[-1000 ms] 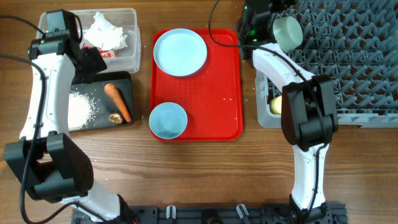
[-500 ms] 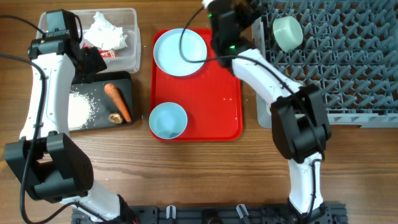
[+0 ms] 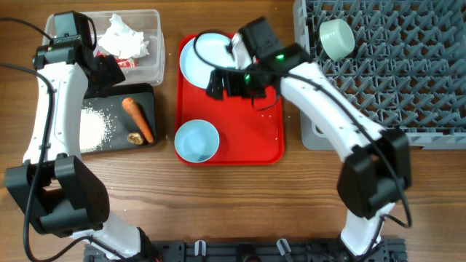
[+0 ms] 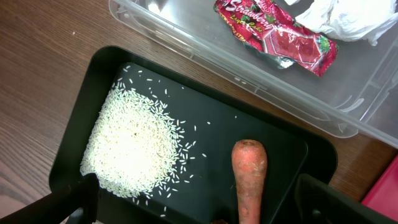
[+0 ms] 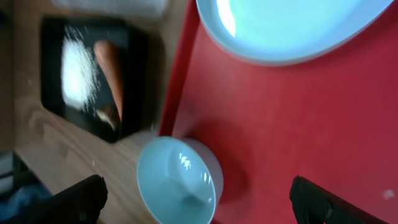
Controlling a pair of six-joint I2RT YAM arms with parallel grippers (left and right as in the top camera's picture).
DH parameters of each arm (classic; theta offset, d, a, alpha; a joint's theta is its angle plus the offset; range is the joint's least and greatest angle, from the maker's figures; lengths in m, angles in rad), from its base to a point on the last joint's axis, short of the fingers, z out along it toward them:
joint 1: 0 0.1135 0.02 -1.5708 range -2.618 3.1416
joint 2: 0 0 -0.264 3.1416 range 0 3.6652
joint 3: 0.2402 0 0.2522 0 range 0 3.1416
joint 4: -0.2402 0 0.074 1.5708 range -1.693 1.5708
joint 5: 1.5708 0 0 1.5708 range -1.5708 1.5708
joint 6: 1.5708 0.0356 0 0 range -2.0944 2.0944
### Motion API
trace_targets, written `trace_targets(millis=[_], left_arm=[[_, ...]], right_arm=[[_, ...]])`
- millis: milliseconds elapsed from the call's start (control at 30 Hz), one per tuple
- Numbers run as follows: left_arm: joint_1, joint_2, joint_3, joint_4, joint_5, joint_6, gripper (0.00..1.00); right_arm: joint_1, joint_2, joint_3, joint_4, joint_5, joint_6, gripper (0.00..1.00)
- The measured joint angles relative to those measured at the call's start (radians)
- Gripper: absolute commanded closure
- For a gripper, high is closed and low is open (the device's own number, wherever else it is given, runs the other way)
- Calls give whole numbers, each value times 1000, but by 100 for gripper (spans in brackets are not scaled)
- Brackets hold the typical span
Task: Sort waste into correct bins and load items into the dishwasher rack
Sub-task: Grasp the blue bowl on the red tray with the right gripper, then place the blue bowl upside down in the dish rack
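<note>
The robot should next move its right gripper back and down onto the rack-side rim of the light blue bowl (image 3: 196, 140), which sits with its open side up, nearer the robot's base than the gripper's open fingers.
My left gripper (image 3: 109, 73) (image 4: 199, 211) is open and empty above the black tray (image 4: 93, 81), which holds loose rice (image 3: 93, 129) (image 4: 134, 146), the carrot (image 3: 137, 118) (image 4: 250, 177) and a brown scrap (image 3: 135, 137). The clear tub (image 3: 149, 69) (image 4: 205, 43) holds the white napkin (image 3: 125, 36) (image 4: 348, 15) and red wrapper (image 3: 125, 63) (image 4: 273, 31). My right gripper (image 3: 218, 84) (image 5: 199, 199) is open and empty over the red tray, between the light blue plate (image 3: 207, 58) (image 5: 286, 25) and the light blue bowl (image 3: 196, 140) (image 5: 177, 180). The pale green bowl (image 3: 337, 38) sits in the grey rack (image 3: 408, 73). The yellow cup and the spoon are not visible.
The red tray (image 3: 251, 135) (image 5: 298, 124) lies mid-table between the bins and the rack. My right arm stretches across the tray's right half and the rack's left corner. Bare wood runs along the front edge.
My right arm has swung left from the rack to above the red tray, leaving the pale green bowl in the rack. The left arm has not moved.
</note>
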Motion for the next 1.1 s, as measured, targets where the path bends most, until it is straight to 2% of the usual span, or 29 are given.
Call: trace_targets(millis=[33,133,200,267,333,400,633,867,967,1100], left_arm=[[0,0,0,0,0,0,0],[0,0,0,0,0,0,0],[0,0,0,0,0,0,0],[0,0,0,0,0,0,0],[0,0,0,0,0,0,0],[0,0,0,0,0,0,0],[0,0,0,0,0,0,0],[0,0,0,0,0,0,0],[0,0,0,0,0,0,0],[0,0,0,0,0,0,0]], right_arm=[[3,5,-1,-4,-1,0,19],[80,68,-48,2,-11,77,23],[122,102,-74,15,4,126,33],[149,129,-98,18,24,164,54],[155,151,-111,18,43,192,81],[151,155,-114,19,63,206,94],[143,155,-114,24,104,238,96],[74,109,-81,-60,166,145,96],[16,-29,-72,-71,327,108,96],[-68,-253,-41,-54,776,58,96]])
